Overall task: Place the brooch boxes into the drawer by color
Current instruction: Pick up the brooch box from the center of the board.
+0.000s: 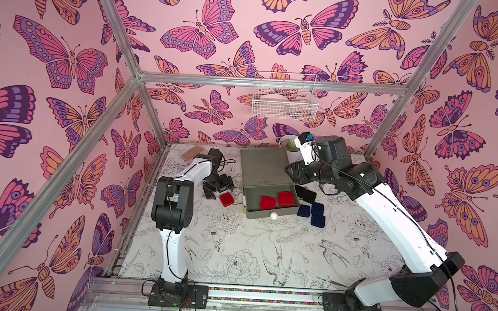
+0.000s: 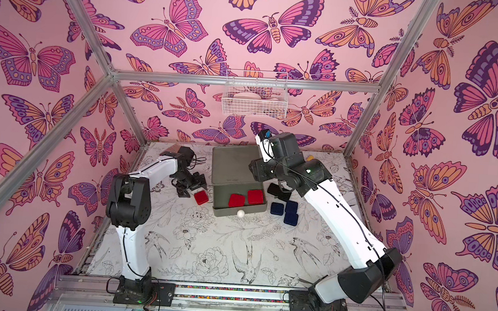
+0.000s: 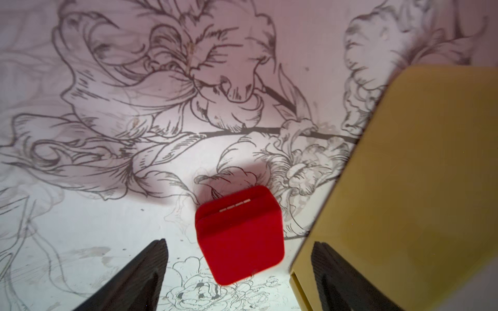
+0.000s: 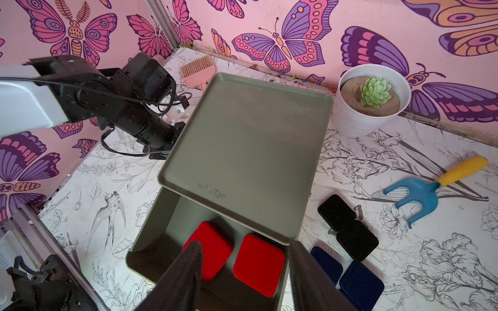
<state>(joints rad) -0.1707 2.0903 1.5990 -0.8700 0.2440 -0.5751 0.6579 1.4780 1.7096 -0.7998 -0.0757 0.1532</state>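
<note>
The red box beside the chest is between my left gripper's open fingers but still below them, so I will next lower my left gripper over the box and close it.
The drawer chest (image 1: pixel 266 169) has a grey-green top (image 4: pixel 248 140), and its top drawer (image 4: pixel 151 223) is pulled open. Two red brooch boxes (image 1: pixel 268 202) (image 1: pixel 286 199) lie side by side in it. A third red box (image 1: pixel 226 199) (image 3: pixel 239 234) lies on the table beside the chest's yellow side (image 3: pixel 417 175). My left gripper (image 1: pixel 220 190) (image 3: pixel 239 243) hovers open over it, fingers either side, not touching. My right gripper (image 1: pixel 290 171) (image 4: pixel 245 245) hangs open and empty above the open drawer. Black boxes (image 4: pixel 336 212) (image 4: pixel 357 243) and navy boxes (image 1: pixel 304 210) (image 1: pixel 317 209) (image 1: pixel 317 220) lie right of the chest.
A white pot with a succulent (image 4: pixel 373 97) stands behind the chest at the back wall. A blue-and-yellow toy fork (image 4: pixel 431 185) lies at the right, a pink brush (image 4: pixel 198 71) at the back left. A white wire basket (image 1: pixel 284 100) hangs on the back wall.
</note>
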